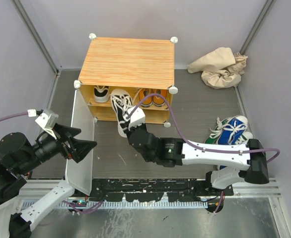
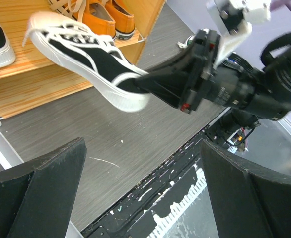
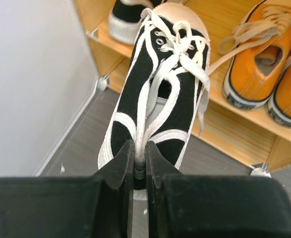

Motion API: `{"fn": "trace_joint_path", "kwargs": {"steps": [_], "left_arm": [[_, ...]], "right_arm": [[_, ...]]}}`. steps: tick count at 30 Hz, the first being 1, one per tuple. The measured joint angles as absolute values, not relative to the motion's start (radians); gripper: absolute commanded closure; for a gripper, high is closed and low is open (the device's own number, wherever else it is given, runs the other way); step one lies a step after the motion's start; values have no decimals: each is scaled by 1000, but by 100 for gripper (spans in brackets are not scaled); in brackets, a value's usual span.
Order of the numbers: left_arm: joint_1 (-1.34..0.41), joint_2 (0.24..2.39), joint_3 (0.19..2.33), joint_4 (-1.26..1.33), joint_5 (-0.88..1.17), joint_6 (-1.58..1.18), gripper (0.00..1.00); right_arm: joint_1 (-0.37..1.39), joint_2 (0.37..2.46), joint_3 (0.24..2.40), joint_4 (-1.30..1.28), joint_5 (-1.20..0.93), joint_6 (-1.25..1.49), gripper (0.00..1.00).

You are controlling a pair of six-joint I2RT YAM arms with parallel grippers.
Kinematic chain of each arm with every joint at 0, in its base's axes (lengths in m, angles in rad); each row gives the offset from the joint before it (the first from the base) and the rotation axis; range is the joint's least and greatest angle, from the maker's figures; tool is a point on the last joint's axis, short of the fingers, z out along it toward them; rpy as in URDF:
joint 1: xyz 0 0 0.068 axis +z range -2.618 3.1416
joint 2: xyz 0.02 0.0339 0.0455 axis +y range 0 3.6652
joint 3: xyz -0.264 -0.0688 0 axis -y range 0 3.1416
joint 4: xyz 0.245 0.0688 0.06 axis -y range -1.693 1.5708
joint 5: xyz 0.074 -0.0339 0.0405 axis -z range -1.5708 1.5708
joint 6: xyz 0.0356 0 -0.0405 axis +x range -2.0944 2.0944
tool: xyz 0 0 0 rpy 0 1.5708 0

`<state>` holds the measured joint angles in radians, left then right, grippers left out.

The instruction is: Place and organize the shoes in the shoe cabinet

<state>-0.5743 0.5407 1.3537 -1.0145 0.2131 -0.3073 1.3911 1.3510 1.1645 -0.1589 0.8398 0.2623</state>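
Next, my right gripper moves outward and brings the shoe toe first onto the shelf there. A gap shows between the partner shoe and the orange pair [image 1: 153, 98].
The shoe cabinet [image 1: 128, 59] stands at the back with its white door [image 1: 81, 144] swung open toward me. My right gripper [image 1: 127, 128] is shut on the heel of a white-and-black shoe [image 1: 119, 110] and holds it in the air, toe toward the shelf. The wrist view shows the right gripper [image 3: 139, 154] pinching the shoe [image 3: 160, 94] at its heel. Its partner [image 1: 101, 93] sits at the shelf's left end and an orange pair [image 1: 153, 98] at the right end. A blue pair [image 1: 232, 130] lies on the floor at right. My left gripper [image 1: 88, 146] is open beside the door.
A crumpled beige cloth bag [image 1: 220, 67] lies at the back right. Grey walls close in on both sides. The left wrist view looks past the left gripper [image 2: 141, 144] at the held shoe [image 2: 86, 54] and the floor's front edge.
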Motion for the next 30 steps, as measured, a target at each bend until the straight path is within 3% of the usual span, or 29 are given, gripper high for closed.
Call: {"fn": "trace_joint_path", "kwargs": {"steps": [10,22,30], "left_arm": [[-574,541,1354,-1015,214,-307,2],[-574,544,1354,-1015,232,-299,2],[-574,545,1348,-1015,232,-294,2]], "right_arm": [[1143,1581,1253,70,801,192,99],[1084,1878,1492,308,838,60,99],[1069,2010,1522,397,924,4,99]]}}
